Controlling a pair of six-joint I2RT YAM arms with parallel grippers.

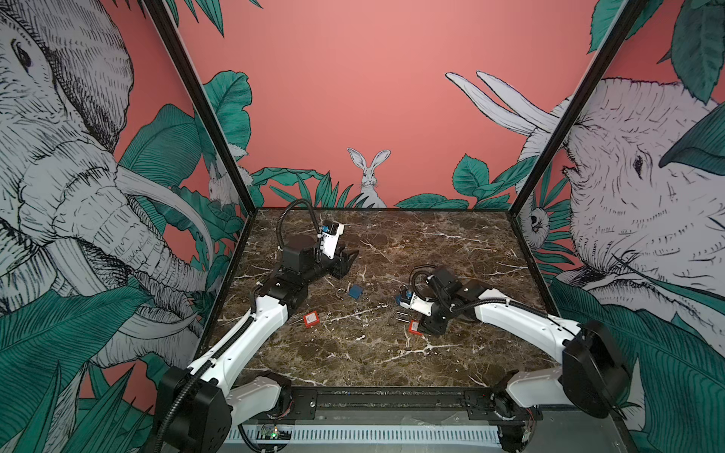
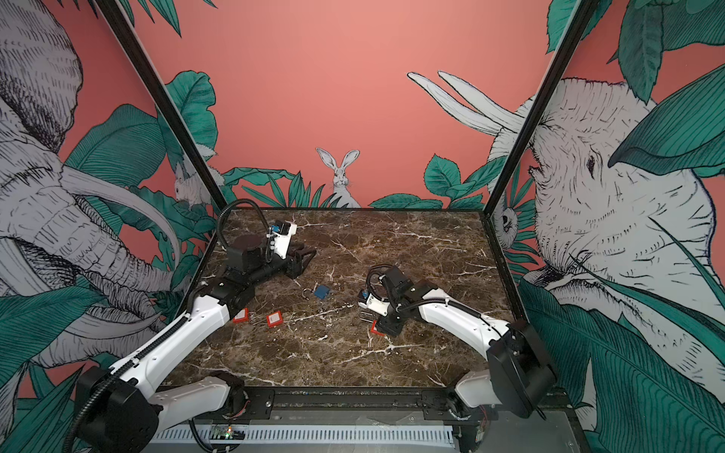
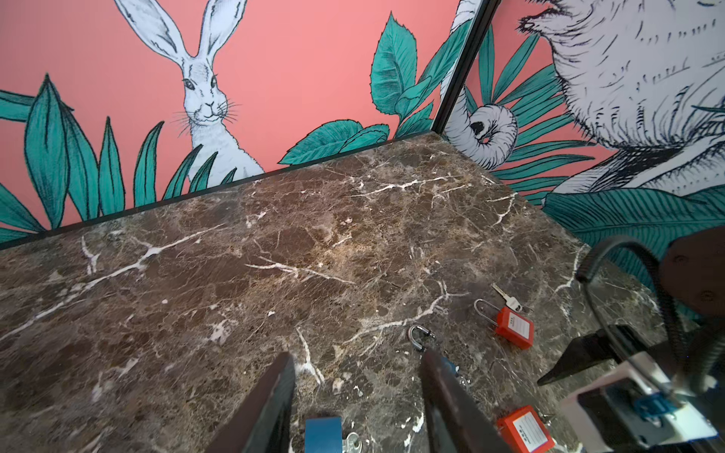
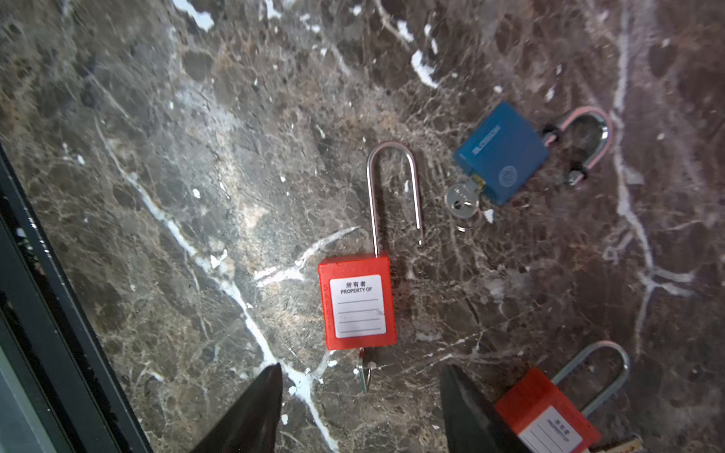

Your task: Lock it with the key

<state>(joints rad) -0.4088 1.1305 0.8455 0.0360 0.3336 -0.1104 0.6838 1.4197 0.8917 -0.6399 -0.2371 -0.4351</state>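
My right gripper should move down past the key toward the padlock's shackle to close on the red padlock's body, because my fingers are still short of it.
A red padlock lies on the marble table with its long shackle open and a key stuck in its base. My right gripper hangs open just above, one fingertip on each side of that key, not touching it. In both top views this padlock shows beside the right gripper. A blue padlock, with its shackle open and a key in it, lies mid-table. My left gripper is open, high above the table behind the blue padlock; its fingers hold nothing.
A second red padlock lies on the table beyond my right finger, with a loose key near it. Two more red padlocks lie by the left forearm. A blue block with a key head shows under the left gripper. The black front rail is close.
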